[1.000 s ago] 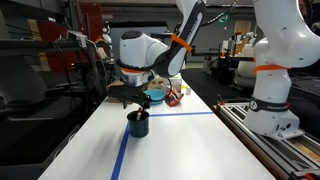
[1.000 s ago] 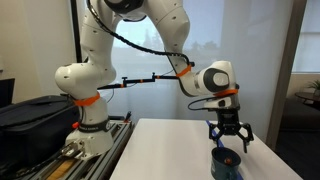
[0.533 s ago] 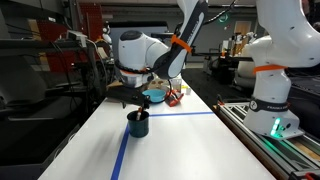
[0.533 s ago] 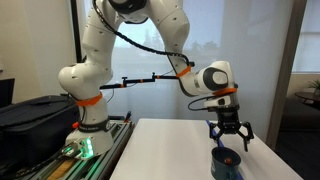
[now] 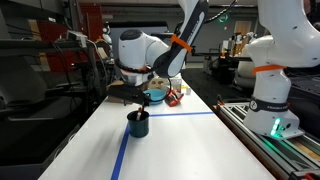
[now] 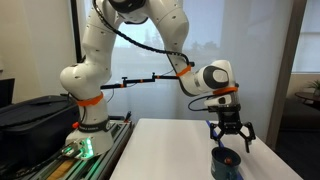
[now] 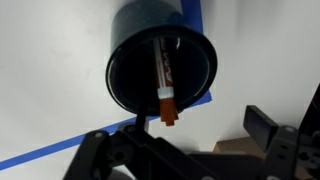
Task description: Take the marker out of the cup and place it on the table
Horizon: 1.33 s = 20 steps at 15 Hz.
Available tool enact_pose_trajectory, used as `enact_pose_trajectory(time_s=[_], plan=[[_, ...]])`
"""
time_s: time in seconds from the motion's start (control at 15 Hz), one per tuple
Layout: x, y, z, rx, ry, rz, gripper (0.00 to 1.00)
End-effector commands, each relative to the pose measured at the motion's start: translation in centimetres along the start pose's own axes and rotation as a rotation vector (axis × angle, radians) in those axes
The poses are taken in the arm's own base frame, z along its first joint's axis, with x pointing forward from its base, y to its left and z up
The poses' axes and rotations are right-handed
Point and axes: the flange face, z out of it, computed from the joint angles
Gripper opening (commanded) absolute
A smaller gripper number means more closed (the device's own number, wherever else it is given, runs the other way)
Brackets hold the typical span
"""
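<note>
The gripper lowers to the cup's rim around the marker's orange end next. The marker's orange end [image 5: 140, 111] [image 7: 168, 111] pokes over the cup's rim between the gripper's wide-open fingers.
The dark navy cup [image 5: 138, 123] stands upright on the white table [image 5: 185, 145] on a line of blue tape; it also shows in an exterior view [image 6: 225, 164]. In the wrist view I look down into the cup [image 7: 125, 45]. The marker [image 7: 166, 85] leans inside it, red-and-white-bodied with a white band and an orange end poking over the rim. My gripper [image 5: 135, 101] hangs open just above the cup in both exterior views [image 6: 229, 144], its fingers apart in the wrist view [image 7: 175, 138], holding nothing.
A light blue bowl [image 5: 155, 96] and red items [image 5: 176, 97] sit behind the cup. Blue tape lines [image 5: 122, 155] cross the table. A brown cardboard box [image 7: 228, 148] lies near the cup. My own base [image 5: 272, 100] and a black case [image 6: 35, 115] stand beside the table.
</note>
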Motion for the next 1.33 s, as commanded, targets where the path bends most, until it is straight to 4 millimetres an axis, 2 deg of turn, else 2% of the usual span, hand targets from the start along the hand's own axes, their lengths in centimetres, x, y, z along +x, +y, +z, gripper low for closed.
enact_pose_trajectory(time_s=[0.0, 0.13, 0.2, 0.27, 0.6, 0.67, 0.73, 0.93, 1.07, 1.13, 1.2, 1.27], plan=[[0.2, 0.6, -0.2, -0.002, 0.032, 0.013, 0.72], [0.1, 0.9, -0.1, -0.004, 0.039, 0.008, 0.65], [0.1, 1.0, 0.0, -0.008, 0.042, 0.006, 0.52], [0.0, 1.2, 0.1, -0.011, 0.046, 0.003, 0.58], [-0.8, 2.1, 0.3, -0.023, 0.050, -0.012, 0.61], [-1.0, 2.2, 0.3, -0.022, 0.050, -0.014, 0.56], [-1.3, 2.2, 0.2, -0.021, 0.047, -0.018, 0.57], [-1.9, 1.9, 0.2, -0.016, 0.044, -0.023, 0.49], [-2.1, 1.8, 0.2, -0.014, 0.043, -0.023, 0.48], [-2.2, 1.7, 0.2, -0.013, 0.044, -0.023, 0.43], [-2.2, 1.7, 0.3, -0.016, 0.043, -0.025, 0.46], [-2.3, 1.8, 0.4, -0.017, 0.044, -0.026, 0.43]])
